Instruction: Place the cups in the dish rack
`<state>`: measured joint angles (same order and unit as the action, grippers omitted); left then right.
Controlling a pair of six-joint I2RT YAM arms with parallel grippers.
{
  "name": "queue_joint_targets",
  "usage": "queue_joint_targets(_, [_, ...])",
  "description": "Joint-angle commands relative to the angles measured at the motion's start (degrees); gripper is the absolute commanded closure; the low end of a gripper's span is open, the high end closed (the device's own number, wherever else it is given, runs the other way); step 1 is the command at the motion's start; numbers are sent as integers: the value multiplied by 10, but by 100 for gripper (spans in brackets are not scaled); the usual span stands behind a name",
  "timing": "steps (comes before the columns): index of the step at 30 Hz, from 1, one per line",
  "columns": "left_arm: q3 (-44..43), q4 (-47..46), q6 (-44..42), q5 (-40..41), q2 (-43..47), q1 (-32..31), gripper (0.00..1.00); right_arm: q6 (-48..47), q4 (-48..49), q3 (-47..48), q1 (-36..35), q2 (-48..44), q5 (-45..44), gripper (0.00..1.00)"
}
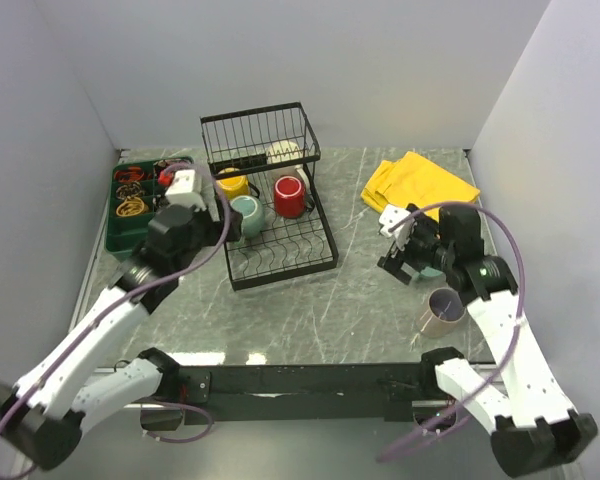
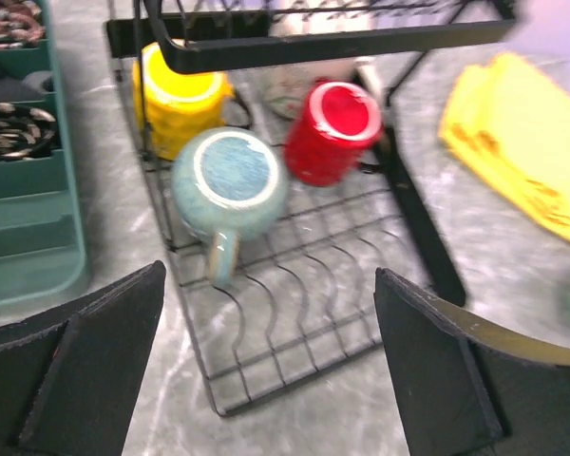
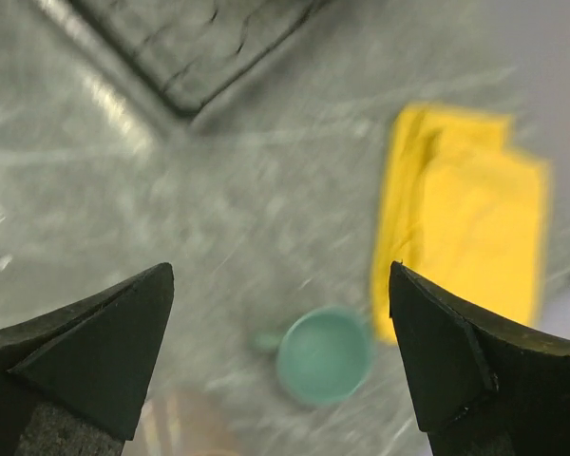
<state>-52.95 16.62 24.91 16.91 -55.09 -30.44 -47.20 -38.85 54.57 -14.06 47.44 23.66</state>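
Note:
I need to move my right gripper back and to the right in the top view next, then down onto the pinkish-beige mug's far rim [image 1: 445,290], because the mug's opening faces up.
The black wire dish rack [image 1: 283,268] stands at the table's middle back. On its tray part lie a yellow mug [image 1: 230,183], a red mug [image 1: 289,197] and a large teal mug [image 1: 246,215]. A cream mug [image 1: 283,153] sits under its upper shelf, behind the red mug. My left gripper [image 1: 220,228] is open and empty over the rack's near left part [image 2: 294,342], short of the large teal mug [image 2: 230,180]. My right gripper [image 1: 400,256] is open and empty above the small teal mug [image 3: 325,356], which stands upright on the table. A pinkish-beige mug with lavender inside [image 1: 444,310] lies near the right arm.
A dark green compartment tray [image 1: 130,210] with small items stands left of the rack. A folded yellow cloth [image 1: 418,182] lies at the back right, just beyond the small teal mug. White walls close in three sides.

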Motion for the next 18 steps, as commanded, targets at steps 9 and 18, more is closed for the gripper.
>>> queue_joint_targets(9, [116,3,75,-172,172,3,4,-61,-272,95,233,70,98,0])
queue_joint_targets(18, [150,1,117,-198,214,3,4,-98,-307,46,386,95,11,7])
